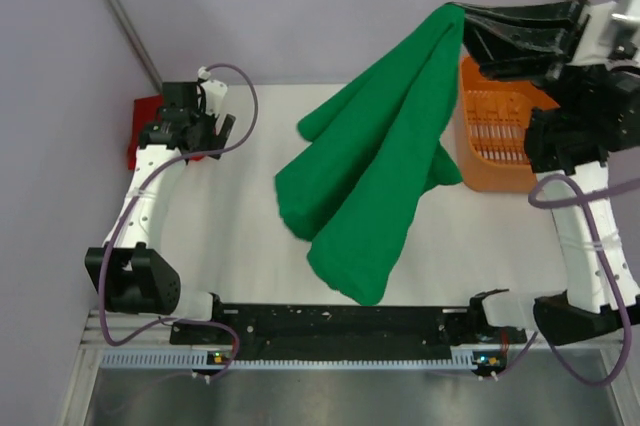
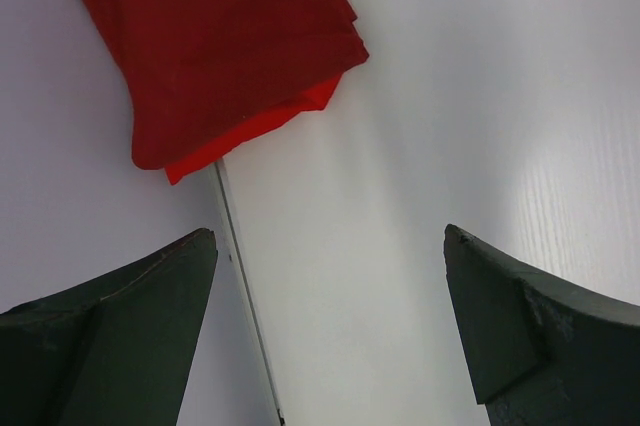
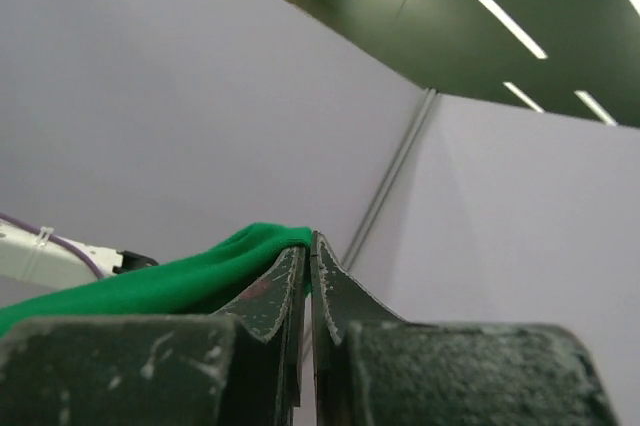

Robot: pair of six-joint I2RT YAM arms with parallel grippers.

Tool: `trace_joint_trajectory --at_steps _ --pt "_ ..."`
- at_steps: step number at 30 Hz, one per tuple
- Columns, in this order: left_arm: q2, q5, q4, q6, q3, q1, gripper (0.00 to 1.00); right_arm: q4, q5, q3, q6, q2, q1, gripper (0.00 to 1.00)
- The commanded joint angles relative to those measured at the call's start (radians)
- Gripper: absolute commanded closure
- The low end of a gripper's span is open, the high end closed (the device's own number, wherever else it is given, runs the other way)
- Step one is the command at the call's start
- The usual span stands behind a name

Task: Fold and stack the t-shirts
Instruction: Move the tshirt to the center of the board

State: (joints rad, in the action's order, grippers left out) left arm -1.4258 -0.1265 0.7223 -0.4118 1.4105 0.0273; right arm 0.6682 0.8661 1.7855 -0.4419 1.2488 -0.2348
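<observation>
The lower folds of the green t-shirt hang free, so I should next move my left gripper back and down, toward the right in the top view, to the green t-shirt's edge (image 1: pixel 286 195).
The bright green t-shirt (image 1: pixel 375 171) hangs in long folds from my right gripper (image 1: pixel 462 14), which is raised high at the back right and shut on the shirt's top edge. Its lower folds trail over the white table (image 1: pixel 240 246). In the right wrist view the green t-shirt (image 3: pixel 170 281) is pinched between the closed jaws of my right gripper (image 3: pixel 308 246). The dark red t-shirt (image 1: pixel 140 131) lies folded at the far left, partly hidden by my left arm. In the left wrist view the red t-shirt (image 2: pixel 225 46) lies flat beyond my open, empty left gripper (image 2: pixel 330 246).
An orange plastic basket (image 1: pixel 495 136) stands at the back right, partly behind the hanging shirt and the right arm. Lilac walls close in the table at the back and left. A black rail (image 1: pixel 340 321) runs along the near edge.
</observation>
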Motion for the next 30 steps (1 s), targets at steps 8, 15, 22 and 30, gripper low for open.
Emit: trace_joint_trajectory --at_steps 8,15,22,30 --pt "0.010 -0.182 -0.138 -0.015 -0.030 -0.006 0.01 0.193 0.120 -0.109 -0.059 0.466 -0.181 1.00" --pt "0.011 -0.171 -0.164 -0.039 -0.073 -0.004 0.01 -0.256 0.012 0.142 0.102 0.903 -0.143 1.00" --pt "0.002 0.088 -0.046 -0.082 -0.056 0.005 0.01 -0.993 -0.813 0.529 0.575 1.083 -0.147 0.58" --pt "-0.024 0.559 0.216 -0.317 -0.139 0.198 0.13 -1.144 -0.893 0.289 0.510 0.885 -0.110 0.21"
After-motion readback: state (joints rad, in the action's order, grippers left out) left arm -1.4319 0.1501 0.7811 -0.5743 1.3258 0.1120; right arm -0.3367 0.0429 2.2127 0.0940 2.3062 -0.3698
